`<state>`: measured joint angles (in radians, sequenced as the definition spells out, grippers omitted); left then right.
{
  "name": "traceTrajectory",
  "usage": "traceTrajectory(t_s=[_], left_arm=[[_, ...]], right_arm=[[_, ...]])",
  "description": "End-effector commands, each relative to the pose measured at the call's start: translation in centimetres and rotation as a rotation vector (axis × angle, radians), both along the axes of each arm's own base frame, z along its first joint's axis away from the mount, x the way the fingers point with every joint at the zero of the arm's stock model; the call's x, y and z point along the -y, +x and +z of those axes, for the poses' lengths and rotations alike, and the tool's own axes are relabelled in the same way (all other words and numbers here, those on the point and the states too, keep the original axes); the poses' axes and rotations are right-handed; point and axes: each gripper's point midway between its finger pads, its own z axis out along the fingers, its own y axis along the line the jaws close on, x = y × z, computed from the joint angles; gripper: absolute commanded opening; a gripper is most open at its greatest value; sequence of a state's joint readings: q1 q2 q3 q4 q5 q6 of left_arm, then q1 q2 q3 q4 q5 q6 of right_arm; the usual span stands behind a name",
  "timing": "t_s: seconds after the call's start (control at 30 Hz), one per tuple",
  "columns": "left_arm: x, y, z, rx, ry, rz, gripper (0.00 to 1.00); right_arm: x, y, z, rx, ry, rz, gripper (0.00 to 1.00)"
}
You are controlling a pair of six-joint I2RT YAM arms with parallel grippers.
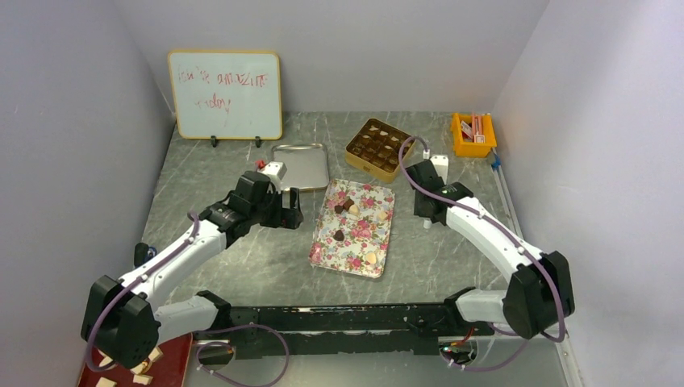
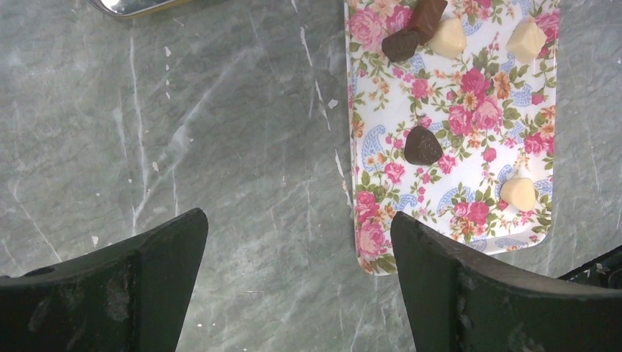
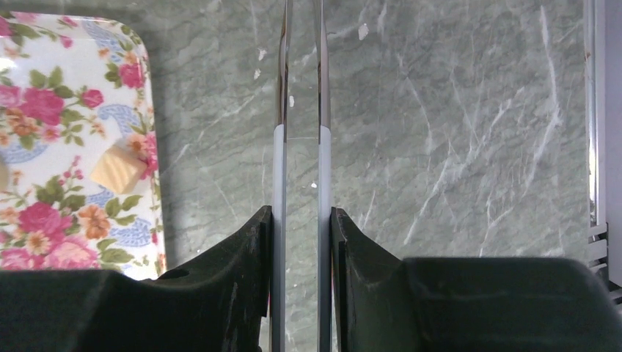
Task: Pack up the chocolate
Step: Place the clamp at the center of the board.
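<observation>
The right gripper moves down to the bare tabletop beside the floral tray next and releases the tweezers (image 3: 282,110) there, since that spot lies clear below it.
Several chocolates lie on a floral tray (image 1: 323,246): a dark heart (image 2: 422,145), two dark pieces (image 2: 402,44) at the far end, and cream pieces (image 2: 518,193). One cream piece (image 3: 117,169) also shows in the right wrist view. My left gripper (image 2: 297,224) hangs open over the bare table just left of the tray's near corner, holding nothing. My right gripper (image 3: 301,216) is shut on a pair of metal tweezers (image 3: 282,110), to the right of the tray (image 3: 44,81). The tweezers' tips are out of the wrist view. A gold compartment box (image 1: 377,145) stands behind the tray.
A metal lid (image 1: 300,165) lies left of the box. A whiteboard (image 1: 226,95) stands at the back left, an orange bin (image 1: 473,134) at the back right. A red tray (image 1: 173,363) with pale beige chunks sits at the near left corner.
</observation>
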<state>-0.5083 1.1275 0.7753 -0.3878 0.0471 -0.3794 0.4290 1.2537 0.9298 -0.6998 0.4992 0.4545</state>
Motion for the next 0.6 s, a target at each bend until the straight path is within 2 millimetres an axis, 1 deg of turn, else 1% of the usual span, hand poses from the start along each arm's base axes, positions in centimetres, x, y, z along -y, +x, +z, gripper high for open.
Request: traceTrajectory(t_s=[0.0, 0.2, 0.37, 0.57], left_arm=[[0.0, -0.1, 0.8, 0.035, -0.015, 0.000, 1.00], [-0.3, -0.4, 0.8, 0.036, -0.015, 0.004, 1.00], [-0.4, -0.5, 0.9, 0.041, -0.016, 0.008, 1.00], [-0.6, -0.6, 1.0, 0.043, -0.016, 0.014, 1.00]], right_arm=[[0.4, 1.9, -0.3, 0.051, -0.049, -0.020, 0.22], [0.6, 3.1, -2.4, 0.030, -0.090, -0.032, 0.22], [0.6, 4.3, -3.5, 0.041, -0.089, -0.030, 0.22], [1.1, 4.3, -5.4, -0.013, -0.103, -0.028, 0.22]])
